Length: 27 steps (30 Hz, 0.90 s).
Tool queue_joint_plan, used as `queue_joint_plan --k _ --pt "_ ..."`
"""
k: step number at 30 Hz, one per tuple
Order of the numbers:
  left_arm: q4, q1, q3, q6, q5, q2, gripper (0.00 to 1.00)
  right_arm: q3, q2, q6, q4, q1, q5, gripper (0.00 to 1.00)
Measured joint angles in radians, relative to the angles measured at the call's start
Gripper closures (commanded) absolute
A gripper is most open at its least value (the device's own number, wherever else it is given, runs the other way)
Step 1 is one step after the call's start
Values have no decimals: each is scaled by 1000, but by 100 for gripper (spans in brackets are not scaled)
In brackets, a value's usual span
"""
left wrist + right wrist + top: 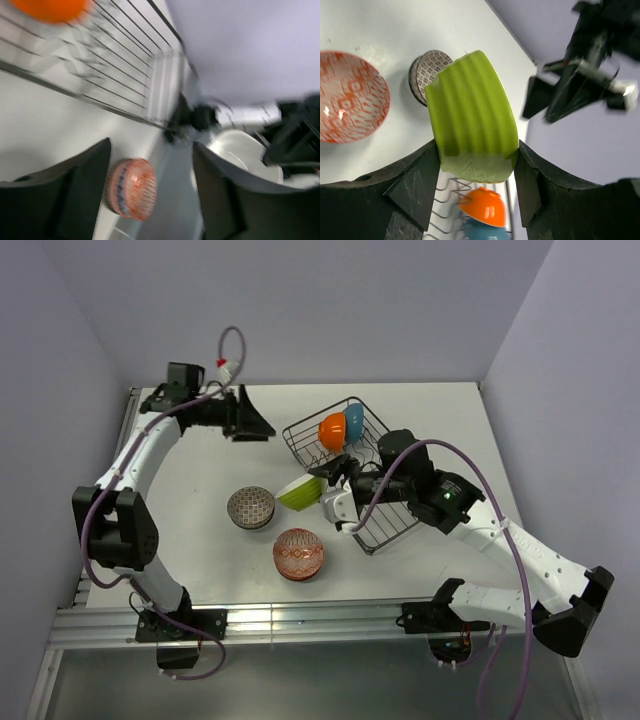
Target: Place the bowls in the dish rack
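My right gripper moves outward next, then down to release the lime green bowl. The empty slot beside the orange bowl lies outward and below the gripper.
My right gripper is shut on the lime green bowl and holds it just left of the dish rack; in the right wrist view the bowl fills the gap between the fingers. An orange bowl and a blue bowl stand in the rack's far end. A dark brown patterned bowl and a red-orange patterned bowl sit on the table. My left gripper is open and empty, above the table's far left; its blurred view shows the red-orange bowl. A white-blue zigzag bowl is out of view.
The white table ends at a metal rail along the near edge. Purple walls close in the back and sides. The right arm lies across the rack's near end.
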Motion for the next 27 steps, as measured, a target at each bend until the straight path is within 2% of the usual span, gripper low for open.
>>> queue_joint_plan --k 2,5,8,17,27 --pt "71 85 0 -50 -67 -13 14 20 11 74 -2 -11 -3 66" --pt "174 195 -38 -105 -177 -71 10 92 64 216 5 -55 -1 68" --pt "233 248 -79 -118 -272 -154 10 182 151 388 16 -127 20 73" --pt "370 237 -187 -143 -381 -353 9 424 447 915 -42 -280 173 74" --pt "448 237 -319 -209 -407 -407 9 496 636 1286 -82 -356 206 78"
